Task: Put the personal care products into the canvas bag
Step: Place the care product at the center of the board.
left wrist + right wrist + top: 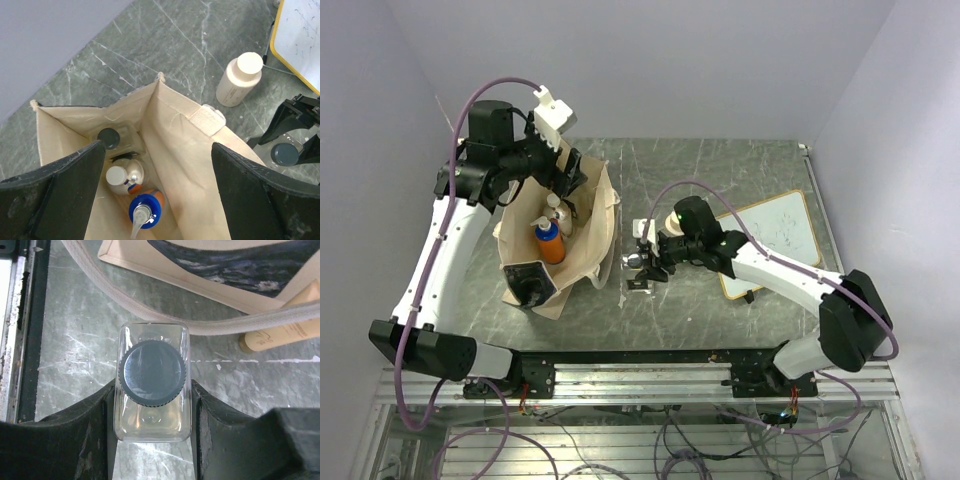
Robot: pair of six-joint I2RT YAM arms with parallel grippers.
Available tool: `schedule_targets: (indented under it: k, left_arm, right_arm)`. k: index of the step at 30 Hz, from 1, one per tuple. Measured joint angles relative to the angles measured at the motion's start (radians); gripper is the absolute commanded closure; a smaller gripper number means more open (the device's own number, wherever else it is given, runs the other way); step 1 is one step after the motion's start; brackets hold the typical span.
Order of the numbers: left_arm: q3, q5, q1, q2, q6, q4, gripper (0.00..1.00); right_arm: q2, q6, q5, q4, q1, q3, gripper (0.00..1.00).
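My right gripper is to shift slightly outward from the bag next, as the strap crowds the clear bottle, then turn over the table by the cream bottle (226,376).
The beige canvas bag (582,250) stands open at the left. Inside it, the left wrist view shows a clear bottle with a dark cap (108,138), a white bottle with a white cap (117,176) and a blue-and-orange pump bottle (145,210). My left gripper (563,185) is open above the bag's opening, near the far rim. My right gripper (640,265) is shut on the second clear dark-capped bottle (152,372), just right of the bag, at table height. The cream bottle (642,229) stands on the table just beyond it.
A yellow-framed whiteboard (775,235) lies at the right, under the right arm. The bag's strap (200,327) and its dark printed side (240,260) lie close ahead of the right gripper. The cream bottle (240,80) stands between the bag and the whiteboard (300,35).
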Motion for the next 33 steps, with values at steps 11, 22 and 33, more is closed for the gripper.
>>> schedule_targets:
  k: [11, 22, 33]
  left_arm:
    - [-0.035, -0.092, -0.072, -0.023, -0.076, 0.016, 0.04]
    - [-0.074, -0.129, -0.127, -0.031, -0.113, 0.031, 0.04]
    - [-0.093, -0.151, -0.169, -0.041, -0.137, 0.035, 0.02]
  right_arm:
    - [-0.104, 0.319, 0.347, 0.177, 0.024, -0.128, 0.83]
    - [-0.171, 0.516, 0.550, 0.254, 0.032, -0.220, 0.53]
    - [-0.239, 0.561, 0.558, 0.269, 0.032, -0.248, 0.21]
